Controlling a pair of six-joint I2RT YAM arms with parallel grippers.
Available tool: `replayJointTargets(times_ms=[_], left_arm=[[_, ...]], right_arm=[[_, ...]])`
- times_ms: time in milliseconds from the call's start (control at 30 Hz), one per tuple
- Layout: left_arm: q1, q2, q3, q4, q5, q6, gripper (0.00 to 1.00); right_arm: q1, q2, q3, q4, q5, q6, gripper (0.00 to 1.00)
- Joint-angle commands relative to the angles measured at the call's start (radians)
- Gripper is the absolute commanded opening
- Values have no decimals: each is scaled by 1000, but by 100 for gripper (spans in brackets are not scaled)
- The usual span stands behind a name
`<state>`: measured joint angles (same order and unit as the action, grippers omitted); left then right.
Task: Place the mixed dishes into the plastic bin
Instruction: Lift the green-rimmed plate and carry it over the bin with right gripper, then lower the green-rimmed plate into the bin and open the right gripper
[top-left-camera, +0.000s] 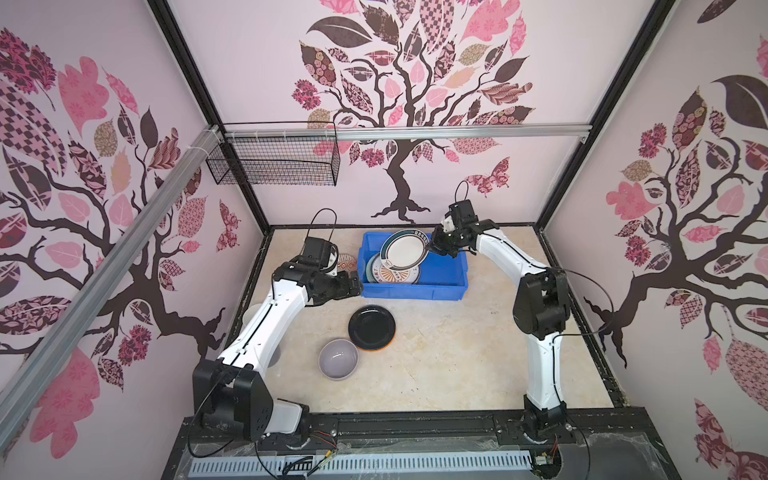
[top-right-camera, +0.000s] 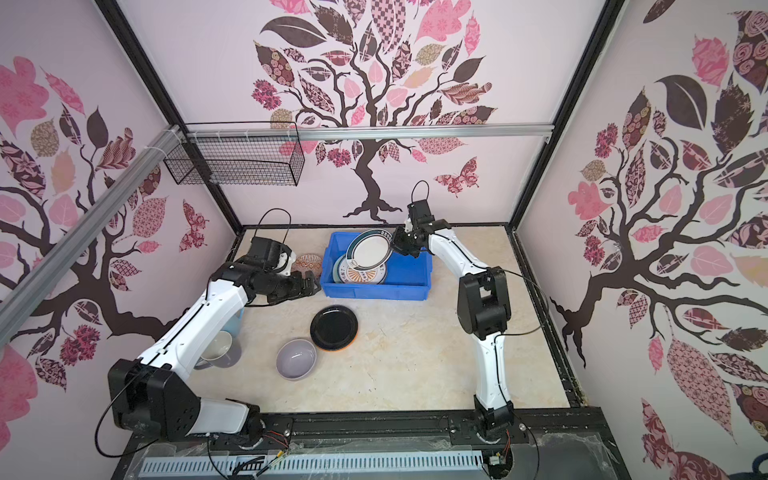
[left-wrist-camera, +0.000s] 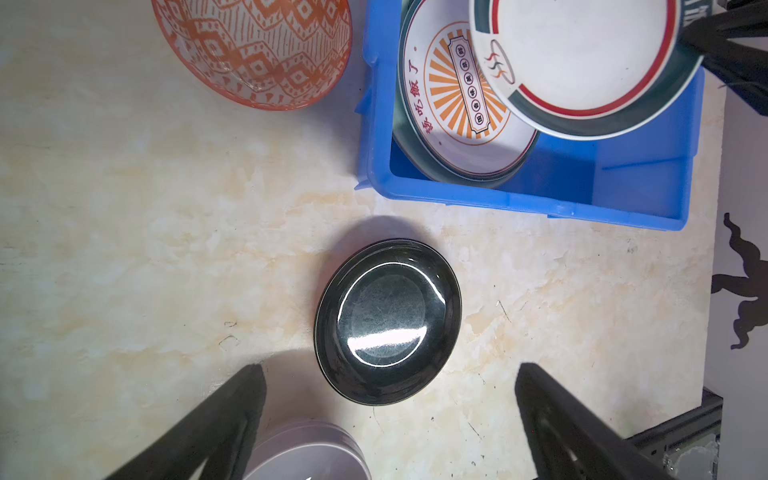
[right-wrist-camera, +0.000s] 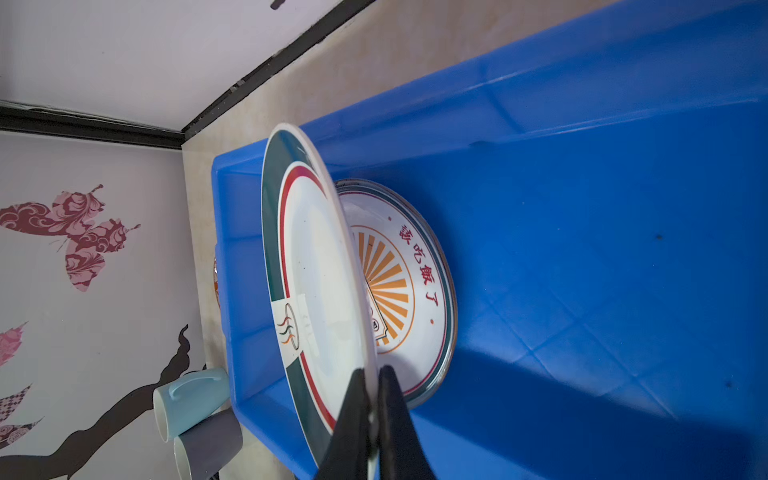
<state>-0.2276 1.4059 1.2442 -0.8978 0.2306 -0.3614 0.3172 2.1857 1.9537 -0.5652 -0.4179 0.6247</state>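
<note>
The robot's right gripper needs to go down into the bin next and let go of the green-rimmed plate on the sunburst plate, because that plate lies below it, toward the left gripper.
The blue plastic bin holds a white orange-sunburst plate lying flat. My right gripper is shut on the rim of a green-rimmed plate, tilted over the bin above the sunburst plate. My left gripper hangs open and empty beside the bin's left end. On the table lie a black plate, a lavender bowl and an orange-patterned bowl. Two mugs stand at the left, partly behind my left arm.
A black wire mesh basket hangs from the rail on the back wall, high at the left. Patterned walls close the table on three sides. My left arm's base and right arm's base stand at the front edge.
</note>
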Motion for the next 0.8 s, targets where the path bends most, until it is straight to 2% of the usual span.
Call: replayJointTargets(times_ms=[0, 300, 567, 767], left_arm=[[11, 18, 37, 34, 22, 24, 98], [23, 95, 69, 31, 64, 20, 98], [23, 108, 69, 33, 70, 18, 98], [23, 111, 57, 42, 76, 10, 99]], right_arm=[[0, 83, 92, -21, -56, -3, 0], [38, 158, 105, -46, -79, -12, 0], [38, 121, -4, -21, -76, -31, 0], [36, 152, -20, -23, -74, -39, 0]])
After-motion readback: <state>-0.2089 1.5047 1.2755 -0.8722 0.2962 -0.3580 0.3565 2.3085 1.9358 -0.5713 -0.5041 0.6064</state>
